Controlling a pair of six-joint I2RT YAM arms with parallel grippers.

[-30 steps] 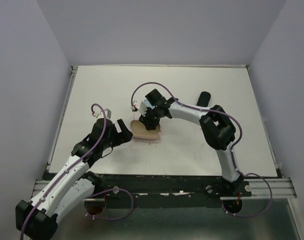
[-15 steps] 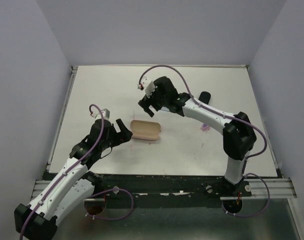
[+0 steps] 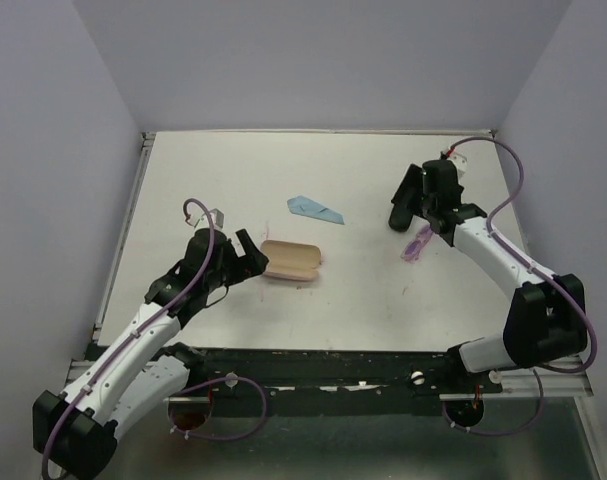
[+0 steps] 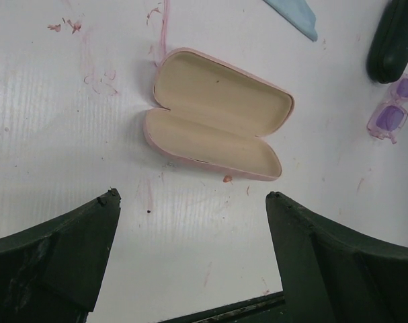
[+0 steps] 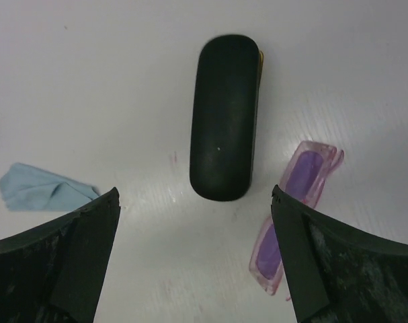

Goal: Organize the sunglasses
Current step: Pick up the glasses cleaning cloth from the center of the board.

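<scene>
The light blue cloth's narrow end (image 3: 332, 215) (image 5: 81, 194) lies nearest my right gripper. The right gripper moves to the left in the top view next, to that end, then down onto the narrow end of the cloth.
The pale pink-purple sunglasses (image 3: 417, 243) lie on the table, just in front of my right gripper (image 3: 423, 205), which is open and empty. In the right wrist view the sunglasses (image 5: 299, 205) sit beside the right finger, and the closed black case (image 5: 224, 114) lies just ahead of the gripper (image 5: 193, 198). The pink case (image 3: 290, 261) lies open and empty. My left gripper (image 3: 245, 255) is open and empty just left of it; the left wrist view shows the case (image 4: 217, 124) ahead of the gripper (image 4: 193, 202). The orange sunglasses are out of view.
A light blue cloth (image 3: 316, 209) lies behind the pink case; it also shows in the right wrist view (image 5: 42, 188) and the left wrist view (image 4: 294, 13). The black case (image 3: 396, 218) is partly under the right gripper. Walls enclose the table on three sides.
My right arm has lifted off the pink case and swung right to the black case and the pink-purple sunglasses. The blue cloth now lies in view behind the pink case. My left gripper edged closer.
</scene>
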